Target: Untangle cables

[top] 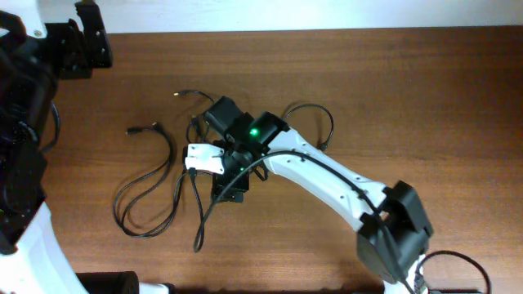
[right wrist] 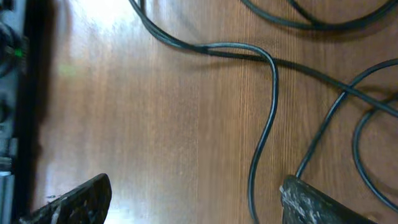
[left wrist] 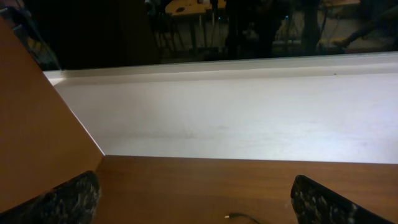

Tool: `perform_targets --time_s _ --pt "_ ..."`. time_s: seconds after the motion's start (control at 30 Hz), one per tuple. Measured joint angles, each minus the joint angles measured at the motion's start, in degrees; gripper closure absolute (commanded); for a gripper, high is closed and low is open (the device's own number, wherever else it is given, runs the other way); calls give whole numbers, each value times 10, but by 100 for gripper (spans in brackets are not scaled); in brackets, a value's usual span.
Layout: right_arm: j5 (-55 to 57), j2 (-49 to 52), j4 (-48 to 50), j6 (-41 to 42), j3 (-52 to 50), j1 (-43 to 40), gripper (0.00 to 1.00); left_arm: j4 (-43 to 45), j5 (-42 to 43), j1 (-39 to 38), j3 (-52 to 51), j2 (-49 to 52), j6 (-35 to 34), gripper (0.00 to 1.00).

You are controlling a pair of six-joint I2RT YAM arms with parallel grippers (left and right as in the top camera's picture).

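The piece of black cable still lies below the open fingers of my right gripper, so my right gripper should lower toward the tabletop around it and close.
Several thin black cables (top: 147, 196) lie tangled on the wooden table, with loops at the left and another loop (top: 315, 122) at the right. Small plug ends show at the left (top: 131, 131) and at the back (top: 178, 94). My right gripper (top: 229, 186) hangs low over the middle of the tangle. In the right wrist view it is open (right wrist: 196, 205), and a cable strand (right wrist: 264, 137) runs between its fingers, close to the right finger. My left gripper (left wrist: 199, 205) is open and empty at the back left (top: 86, 45). One plug tip (left wrist: 233, 216) lies in front of it.
The wooden table (top: 425, 98) runs back to a white wall (left wrist: 249, 118). A wooden side panel (left wrist: 37, 124) stands to the left in the left wrist view. The right arm's white links (top: 327, 175) cross the table from the front right.
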Motion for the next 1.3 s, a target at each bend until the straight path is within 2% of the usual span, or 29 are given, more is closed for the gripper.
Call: perform_targets --time_s 0.17,0.2,0.23,0.27,0.3,0.33,0.47,0.5,0.6,0.7,0.73,0.77,0.8,0.87,0.9,0.93,0.97,1.0,1.03,1.07,1.1,1.17,1.2,1.23,1.3 --pt "3 83 41 -3 -4 0 17 -1 2 0 0 0 0 1" --pt "3 97 40 -2 -4 0 19 -2 2 0 0 0 0 1" --pt "2 109 39 -1 -4 0 27 -2 2 0 0 0 0 1" --pt "3 130 39 -1 -4 0 43 -2 4 0 0 0 0 1" --pt "-2 143 41 2 -4 -1 85 -3 4 0 0 0 0 1" --pt "0 144 39 5 -4 -1 96 -4 4 0 0 0 0 2" --pt "31 149 2 51 7 -3 96 -5 4 0 0 0 0 1" --pt "37 151 -56 66 42 -5 96 -6 10 0 0 0 0 1" --pt "47 121 -242 120 281 -24 96 -8 27 0 0 0 0 1" --pt "71 53 -341 220 601 -75 96 -13 32 0 0 2 0 1" --pt "92 31 -379 265 709 -116 96 -13 32 0 0 2 0 1" --pt "113 10 -389 297 766 -155 96 -13 32 0 0 2 0 1" --pt "121 -14 -389 313 779 -195 96 -14 32 0 0 2 0 1" --pt "141 -85 -393 354 784 -389 96 -17 32 0 0 2 0 1" --pt "145 -90 -390 360 784 -438 96 -18 33 0 0 3 0 1" --pt "147 -88 -377 378 783 -535 96 -19 32 1 0 3 0 1" --pt "149 -82 -362 398 782 -600 96 -19 33 1 0 3 0 1" --pt "143 -77 -332 435 782 -652 96 -19 36 1 0 3 0 1" --pt "101 -70 -310 475 782 -731 96 -19 48 1 0 3 0 1" --pt "54 -70 -308 493 782 -753 96 -19 63 1 0 3 0 1" --pt "27 -70 -318 497 782 -742 96 -19 68 1 0 3 0 1" --pt "-12 -69 -342 499 782 -636 96 -19 79 1 0 3 0 1" --pt "9 -69 -343 499 782 -554 96 -20 80 1 0 4 0 1" --pt "15 -62 -338 498 781 -436 96 -21 82 1 0 4 0 1" --pt "66 -51 -321 498 777 -270 96 -22 84 1 0 4 0 1"
